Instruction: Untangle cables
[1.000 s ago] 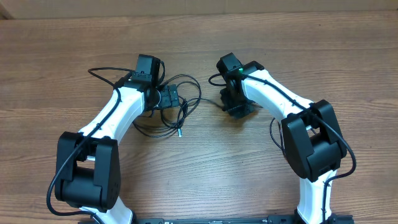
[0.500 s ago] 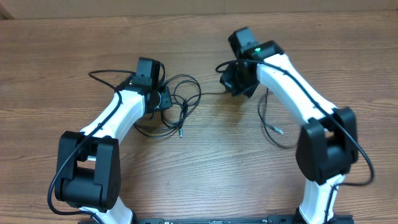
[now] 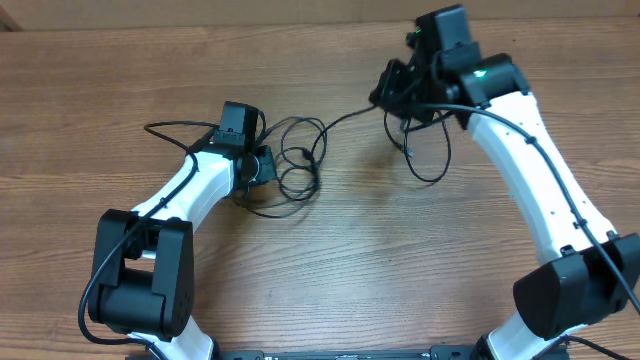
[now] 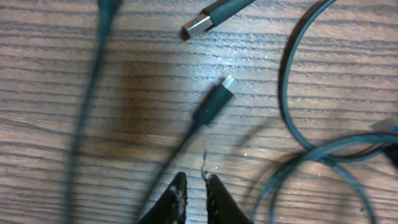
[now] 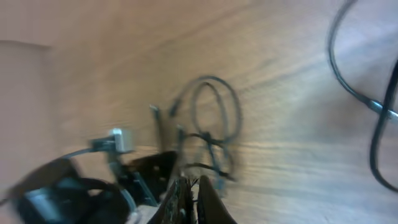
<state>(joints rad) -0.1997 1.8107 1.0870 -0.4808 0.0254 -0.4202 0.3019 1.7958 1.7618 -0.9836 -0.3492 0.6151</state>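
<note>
My right gripper next needs to leave the tangle, then lower over the bare tabletop and release the cord, by then free of the tangle's loops.
The cables (image 3: pixel 298 165) lie as a small tangle of thin black loops at the table's middle left. My left gripper (image 3: pixel 266 165) sits at the tangle's left edge. In the left wrist view its fingertips (image 4: pixel 214 196) stand almost together, and my left gripper (image 4: pixel 196 186) looks shut on a cord. Two plug ends (image 4: pixel 214 102) lie just ahead of it. My right gripper (image 3: pixel 392 95) is raised at the back right, shut on one cord (image 3: pixel 350 118) drawn taut from the tangle. A slack loop (image 3: pixel 430 165) hangs below it. The right wrist view is blurred; my right gripper (image 5: pixel 194 186) pinches a thin cord.
Another cord (image 3: pixel 165 128) trails left from the left wrist. The table's far edge (image 3: pixel 200 18) runs along the top, close behind the right gripper. The left arm shows as a blurred dark shape (image 5: pixel 62 186) in the right wrist view.
The right gripper has risen and moved back and to the right, pulling one cord taut out of the tangle. The left gripper has closed at the tangle's edge.
</note>
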